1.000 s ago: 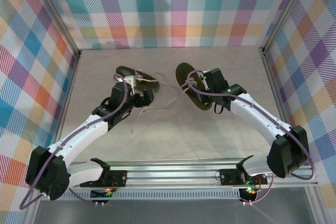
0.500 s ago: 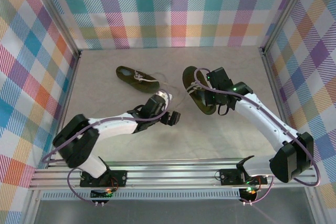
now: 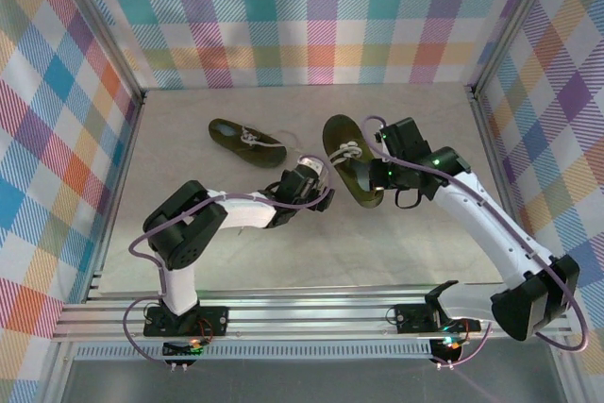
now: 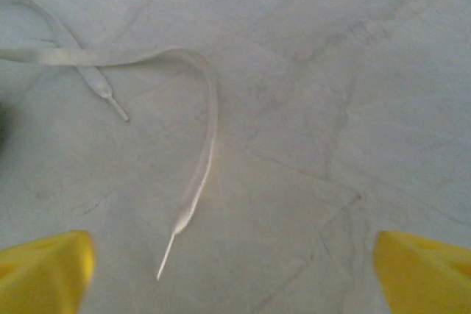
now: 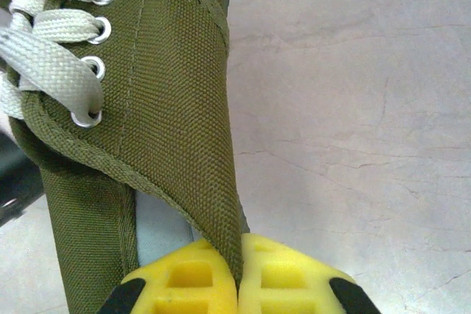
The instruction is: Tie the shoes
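Note:
My right gripper holds the shoe and next needs to draw back toward the rail, bring the shoe onto the bare tabletop behind its heel [image 3: 359, 233] and let go of it, because that stretch is clear.
Of two dark olive-green shoes, the left shoe [image 3: 247, 142] lies on the table and the right shoe [image 3: 351, 159] is held up off it, both with cream-white laces. My right gripper [image 5: 239, 273] is shut on the canvas side wall of the right shoe [image 5: 169, 93], near its heel opening; from above the right gripper [image 3: 382, 173] sits at that shoe's right edge. My left gripper [image 4: 234, 273] stands wide open low over the bare table, its yellow fingertips [image 4: 44, 270] in the bottom corners. A loose lace [image 4: 207, 130] curves down between them, its tip just ahead of the left finger. From above, the left gripper [image 3: 313, 193] is between the two shoes.
Metal-framed walls [image 3: 127, 139] with checkered cloth close in the table on the left, back and right. An aluminium rail [image 3: 302, 313] with the arm bases runs along the near edge. A second lace end [image 4: 110, 97] lies at the upper left of the left wrist view.
My left arm has swung right, away from the left shoe to the table's middle beside the right shoe. The right gripper, still clamped, has shifted the right shoe slightly.

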Available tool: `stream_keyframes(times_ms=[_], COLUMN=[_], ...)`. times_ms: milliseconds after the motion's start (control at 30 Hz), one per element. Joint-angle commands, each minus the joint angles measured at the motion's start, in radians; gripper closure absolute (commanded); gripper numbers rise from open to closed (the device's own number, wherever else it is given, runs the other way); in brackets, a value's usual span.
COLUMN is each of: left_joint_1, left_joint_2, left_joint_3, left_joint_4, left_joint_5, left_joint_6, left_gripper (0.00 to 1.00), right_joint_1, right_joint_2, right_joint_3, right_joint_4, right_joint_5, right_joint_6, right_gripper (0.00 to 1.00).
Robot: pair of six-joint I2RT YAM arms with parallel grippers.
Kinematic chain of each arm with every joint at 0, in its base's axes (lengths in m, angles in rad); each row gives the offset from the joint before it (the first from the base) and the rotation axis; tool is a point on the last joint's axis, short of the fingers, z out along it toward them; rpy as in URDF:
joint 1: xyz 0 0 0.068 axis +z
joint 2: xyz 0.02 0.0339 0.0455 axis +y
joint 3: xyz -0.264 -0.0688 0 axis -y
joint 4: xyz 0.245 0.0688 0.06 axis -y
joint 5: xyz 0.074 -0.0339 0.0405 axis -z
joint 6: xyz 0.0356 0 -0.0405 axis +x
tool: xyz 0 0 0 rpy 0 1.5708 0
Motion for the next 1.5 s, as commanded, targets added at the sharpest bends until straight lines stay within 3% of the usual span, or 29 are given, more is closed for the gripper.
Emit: stream_keyframes(times_ms=[0,100,200,300,467,600,867,1000,1133,1233,1333,1400,1467], left_joint_1=[-0.006,-0.003,0.007,0.016,0.048,0.065,0.064,0.063,0.064,0.064,0.064,0.064,0.064], left_joint_2=[0.028,-0.020,-0.136,-0.260,-0.385,-0.382,-0.333,-0.321,-0.306,-0.311,-0.319,-0.321,-0.325], left_joint_3=[0.031,0.006,-0.038,-0.070,-0.066,-0.043,-0.060,-0.066,-0.047,-0.040,-0.038,-0.031,-0.026], left_joint_4=[0.019,-0.028,-0.123,-0.233,-0.366,-0.428,-0.403,-0.378,-0.369,-0.357,-0.337,-0.338,-0.337], left_joint_5=[-0.132,-0.244,-0.356,-0.423,-0.371,-0.281,-0.143,-0.108,-0.059,-0.036,-0.001,0.004,0.005], left_joint_6=[-0.009,-0.034,-0.081,-0.103,-0.098,-0.110,-0.142,-0.160,-0.167,-0.167,-0.155,-0.153,-0.152], left_gripper=[0.36,0.75,1.00,1.00,1.00,1.00,1.00,1.00,1.00,1.00,1.00,1.00,1.00], right_joint_1=[-0.005,-0.006,-0.005,-0.001,0.054,0.125,0.200,0.226,0.227,0.227,0.227,0.225,0.193], right_joint_2=[-0.046,-0.046,-0.030,-0.022,-0.082,-0.088,-0.017,0.005,-0.089,-0.187,-0.206,-0.147,-0.079], right_joint_3=[0.050,0.044,0.033,-0.033,-0.280,-0.407,-0.543,-0.557,-0.541,-0.541,-0.538,-0.518,-0.423], right_joint_4=[-0.006,-0.058,-0.111,-0.081,0.213,0.359,0.477,0.475,0.409,0.452,0.574,0.633,0.543], right_joint_5=[-0.005,0.071,0.114,0.053,-0.063,-0.021,0.008,0.013,0.122,0.173,0.155,0.145,0.099], right_joint_6=[0.037,0.059,0.096,0.171,0.405,0.556,0.615,0.579,0.477,0.317,0.123,-0.023,-0.064], right_gripper=[1.00,1.00,1.00,1.00,1.00,1.00,0.99,0.72,0.49,0.41,0.17,0.16,0.17])
